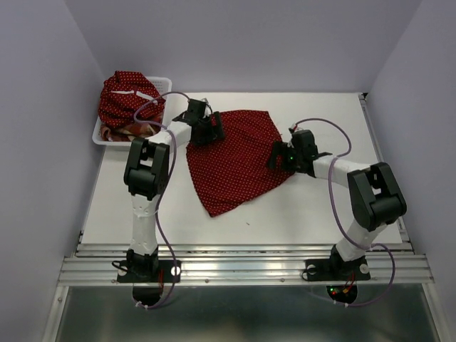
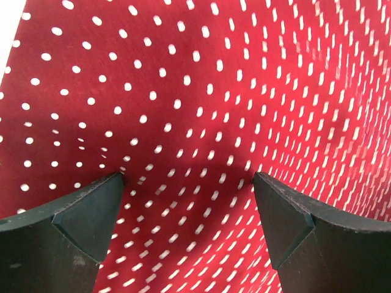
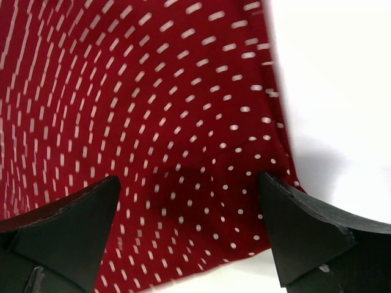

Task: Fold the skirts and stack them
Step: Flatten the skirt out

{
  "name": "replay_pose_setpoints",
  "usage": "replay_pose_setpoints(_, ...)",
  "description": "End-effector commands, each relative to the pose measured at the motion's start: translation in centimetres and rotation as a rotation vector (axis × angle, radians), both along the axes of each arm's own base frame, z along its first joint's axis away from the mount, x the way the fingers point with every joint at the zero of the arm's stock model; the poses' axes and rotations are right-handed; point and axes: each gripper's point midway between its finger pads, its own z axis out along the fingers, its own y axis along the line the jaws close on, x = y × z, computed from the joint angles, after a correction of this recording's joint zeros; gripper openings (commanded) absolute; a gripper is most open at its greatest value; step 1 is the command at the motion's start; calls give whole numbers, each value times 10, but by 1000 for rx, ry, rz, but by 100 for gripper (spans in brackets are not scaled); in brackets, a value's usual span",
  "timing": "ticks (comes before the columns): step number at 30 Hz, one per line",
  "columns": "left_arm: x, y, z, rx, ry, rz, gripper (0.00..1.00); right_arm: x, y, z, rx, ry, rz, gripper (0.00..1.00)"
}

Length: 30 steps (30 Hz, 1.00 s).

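The skirt's corner by my right gripper lies back and to the right in the top view. My left gripper should swing back across the skirt onto that corner.
One dark red polka-dot skirt (image 1: 239, 160) lies spread flat on the white table. My left gripper (image 1: 209, 130) hovers over its upper left edge, jaws wide open, cloth (image 2: 201, 110) filling the wrist view with nothing gripped between the fingers (image 2: 91, 213). My right gripper (image 1: 283, 157) is at the skirt's right edge, also open, above the hem corner (image 3: 183, 122). A second polka-dot skirt (image 1: 130, 96) is heaped in the basket, with a bit of plaid skirt (image 1: 121, 131) showing beneath it.
A white mesh basket (image 1: 101, 132) stands at the table's far left corner. Grey walls close in on the left, back and right. The table's metal rail (image 1: 242, 267) runs along the near edge by the arm bases.
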Motion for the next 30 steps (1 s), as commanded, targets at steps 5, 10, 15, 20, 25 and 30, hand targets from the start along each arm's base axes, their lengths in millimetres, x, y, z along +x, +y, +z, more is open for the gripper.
replay_pose_setpoints(5,40,-28,5,-6,-55,-155,99,-127,97,4,80,176,387,100)
replay_pose_setpoints(10,56,-52,32,-7,-137,-221,99,-119,122,59,98,19,443,100)
replay_pose_setpoints(15,52,-38,103,42,-286,-177,99,-59,71,113,1,-169,172,100)
replay_pose_setpoints(20,20,-10,157,96,-364,-76,99,-20,-1,125,43,-144,-79,100)
replay_pose_setpoints(25,-51,-21,133,103,-304,-142,99,24,-56,119,-4,-127,-248,100)
replay_pose_setpoints(30,-138,-82,114,173,-326,-425,99,72,-74,99,0,-58,-244,100)
